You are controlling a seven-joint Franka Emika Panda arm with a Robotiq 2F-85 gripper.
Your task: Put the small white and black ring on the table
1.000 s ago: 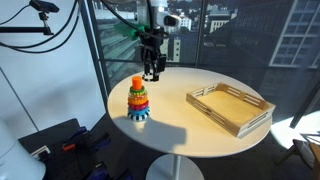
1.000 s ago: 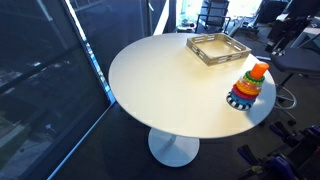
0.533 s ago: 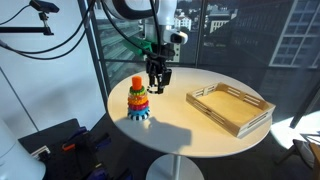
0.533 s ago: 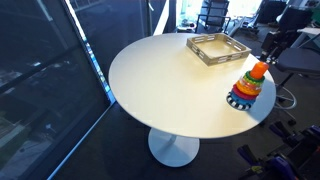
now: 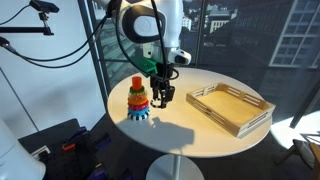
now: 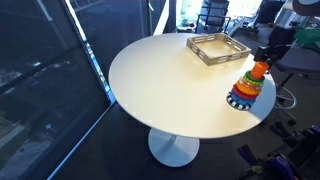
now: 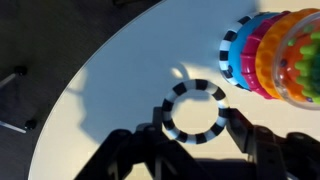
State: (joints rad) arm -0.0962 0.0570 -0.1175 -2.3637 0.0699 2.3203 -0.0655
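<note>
The ring still hangs above clear tabletop beside the stacking toy, so it goes down toward that bare spot next, where my gripper opens its fingers.
The small white and black ring sits between my gripper's dark fingers in the wrist view, and both fingers touch its sides. It hangs over the pale table, just left of the multicoloured stacking toy. In both exterior views my gripper is low over the round table, right beside the stacking toy. The ring can be made out between the fingers in exterior view 1. It does not touch the tabletop.
A rectangular light wooden tray lies on the table beyond the gripper. The table edge runs close to the ring. Office chairs and dark equipment stand around the table.
My gripper has come down from above the table's far edge and moved forward, to just beside the stacking toy, with the ring still in it.
</note>
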